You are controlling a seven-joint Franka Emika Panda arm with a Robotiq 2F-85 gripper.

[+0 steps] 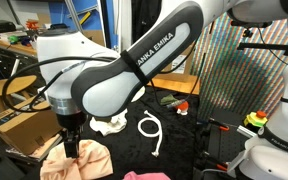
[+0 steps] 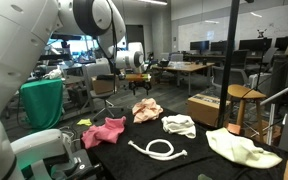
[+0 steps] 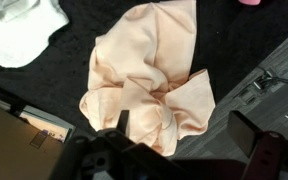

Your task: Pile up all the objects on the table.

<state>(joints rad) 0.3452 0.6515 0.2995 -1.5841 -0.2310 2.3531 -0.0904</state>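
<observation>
I will next lower my gripper onto the crumpled part of the peach cloth (image 1: 75, 161), open fingers on either side of the folds, since they bunch up between them.
A peach cloth (image 3: 149, 80) lies crumpled on the black table (image 3: 234, 50). My gripper (image 3: 184, 138) hangs open just above its near edge, one finger (image 3: 120, 125) over the cloth and the other past the table's edge, nothing held. Both exterior views show the gripper (image 1: 72, 140) (image 2: 139, 86) over this cloth (image 1: 81, 160) (image 2: 147, 110). A white cloth (image 2: 179, 125) (image 1: 111, 125) (image 3: 19, 30) and a white rope (image 2: 159, 150) (image 1: 152, 131) lie close by. There is also a bright pink cloth (image 2: 104, 131) and a pale yellow cloth (image 2: 242, 148). A small red item (image 1: 177, 103) sits further back.
A brown cardboard box (image 1: 19, 125) (image 3: 14, 135) stands right beside the peach cloth. Another box (image 2: 206, 108) and a wooden stool (image 2: 240, 98) stand past the table's far side. Office desks and chairs fill the background.
</observation>
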